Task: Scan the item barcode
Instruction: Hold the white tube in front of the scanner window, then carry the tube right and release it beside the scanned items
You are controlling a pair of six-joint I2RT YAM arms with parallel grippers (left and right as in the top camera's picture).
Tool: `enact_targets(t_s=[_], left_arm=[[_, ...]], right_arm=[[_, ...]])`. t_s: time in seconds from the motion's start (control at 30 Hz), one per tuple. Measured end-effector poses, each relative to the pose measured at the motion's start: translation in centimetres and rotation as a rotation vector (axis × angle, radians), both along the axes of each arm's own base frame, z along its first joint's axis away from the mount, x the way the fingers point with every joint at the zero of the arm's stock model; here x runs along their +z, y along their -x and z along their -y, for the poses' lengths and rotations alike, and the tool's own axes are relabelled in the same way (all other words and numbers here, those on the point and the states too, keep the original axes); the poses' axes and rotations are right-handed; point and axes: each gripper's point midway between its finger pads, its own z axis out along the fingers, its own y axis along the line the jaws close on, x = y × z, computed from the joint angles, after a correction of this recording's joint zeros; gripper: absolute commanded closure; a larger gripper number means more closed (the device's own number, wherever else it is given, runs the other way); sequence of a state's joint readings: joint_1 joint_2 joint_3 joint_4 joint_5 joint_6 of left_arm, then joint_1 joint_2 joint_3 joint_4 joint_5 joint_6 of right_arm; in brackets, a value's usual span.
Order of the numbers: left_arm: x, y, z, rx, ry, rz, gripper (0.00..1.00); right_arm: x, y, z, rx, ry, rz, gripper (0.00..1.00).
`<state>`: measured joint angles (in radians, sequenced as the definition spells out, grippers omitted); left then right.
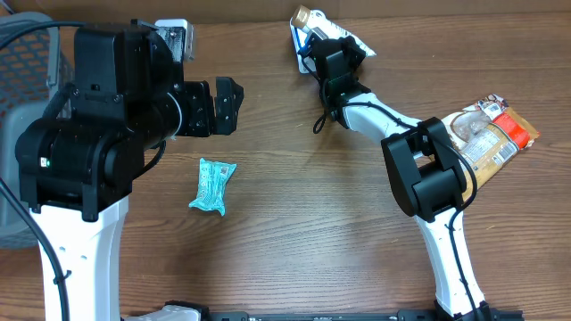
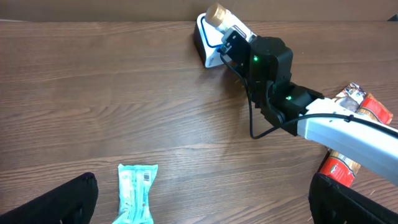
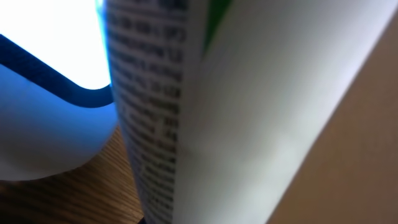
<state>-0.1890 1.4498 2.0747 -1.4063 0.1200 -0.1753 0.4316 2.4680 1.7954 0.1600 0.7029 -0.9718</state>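
I will lift my right gripper next, pull it back, lower it and release, because there is wood back from it beside the snack bag and the white tube is already at the lit scanner (image 3: 50, 93).
At the table's far edge my right gripper (image 1: 323, 43) is shut on a white tube with a tan end (image 1: 308, 16), held against a white scanner with a blue outline (image 1: 298, 37). In the right wrist view the tube's printed side (image 3: 205, 124) fills the frame, with the lit scanner (image 3: 50, 93) to its left; my own fingers are hidden there. From the left wrist view, the tube (image 2: 219, 14) and scanner (image 2: 208, 48) show far off. My left gripper (image 1: 223, 105) hangs open and empty above the table, its fingertips (image 2: 62, 202) wide apart.
A teal packet (image 1: 212, 185) lies flat on the wood below my left gripper, barcode side up (image 2: 135, 193). A red and orange snack bag (image 1: 491, 138) lies beside the middle of the right arm. A grey basket (image 1: 27, 53) stands at the far left.
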Motion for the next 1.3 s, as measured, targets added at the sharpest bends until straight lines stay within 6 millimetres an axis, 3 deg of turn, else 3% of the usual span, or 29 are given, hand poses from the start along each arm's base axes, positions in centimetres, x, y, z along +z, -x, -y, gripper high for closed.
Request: enact_targets(t_s=[0.5, 0.67, 0.8, 0.93, 1.07, 1.17, 1.3], left_arm=[[0.0, 0.0, 0.0, 0.000, 0.000, 0.000, 0.00], [0.0, 0.0, 0.0, 0.000, 0.000, 0.000, 0.00], [0.0, 0.0, 0.0, 0.000, 0.000, 0.000, 0.00], [0.0, 0.0, 0.0, 0.000, 0.000, 0.000, 0.00], [0.0, 0.0, 0.0, 0.000, 0.000, 0.000, 0.00], [0.0, 0.0, 0.0, 0.000, 0.000, 0.000, 0.00], [0.0, 0.0, 0.0, 0.000, 0.000, 0.000, 0.00]], right_arm=[[-0.1, 0.4, 0.9, -0.052, 0.030, -0.007, 0.96], [-1.2, 1.6, 1.2, -0.068, 0.043, -0.089, 0.96], [-0.4, 3.3, 0.6, -0.055, -0.007, -0.170, 0.96], [3.1, 5.8, -0.9, -0.019, -0.175, -0.236, 0.96], [8.5, 9.1, -2.6, 0.019, -0.469, -0.288, 0.96], [12.8, 12.6, -3.7, 0.056, -0.731, -0.375, 0.96], [15.5, 17.7, -3.5, 0.067, -0.995, -0.581, 0.96]])
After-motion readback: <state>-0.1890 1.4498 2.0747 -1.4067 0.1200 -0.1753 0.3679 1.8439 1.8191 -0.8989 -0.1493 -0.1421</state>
